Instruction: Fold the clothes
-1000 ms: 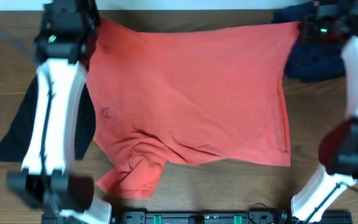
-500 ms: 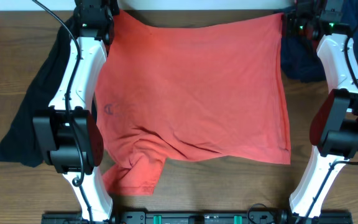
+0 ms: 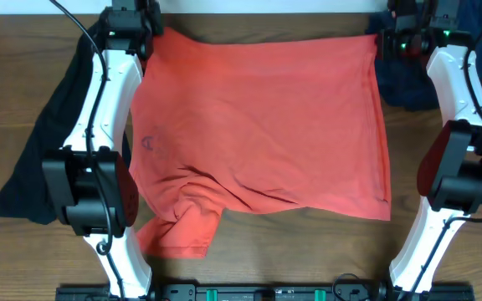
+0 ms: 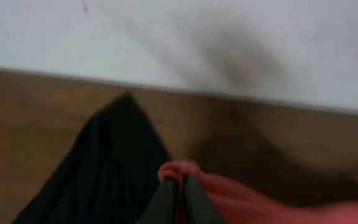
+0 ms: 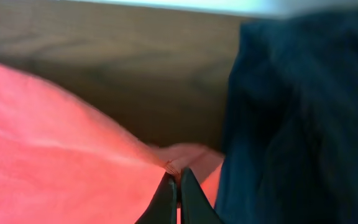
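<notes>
The shirt's far corner needs to come back toward the base next, with my left gripper carrying it over the shirt beside the black garment (image 4: 104, 180).
A coral-red T-shirt (image 3: 258, 125) lies spread across the wooden table, its near left sleeve (image 3: 178, 234) bunched. My left gripper (image 3: 151, 25) is shut on the shirt's far left corner (image 4: 194, 180), next to a black garment (image 4: 104, 180). My right gripper (image 3: 380, 42) is shut on the shirt's far right corner (image 5: 185, 158), beside a navy garment (image 5: 297, 112).
A black garment (image 3: 44, 159) lies along the table's left side under my left arm. A navy garment (image 3: 425, 67) lies at the far right. The table's far edge meets a white surface (image 4: 229, 43) just behind both grippers.
Both arms have moved slightly closer together, still holding the shirt's far corners. The shirt's far corners have moved closer together and the cloth is still wrinkled near the front.
</notes>
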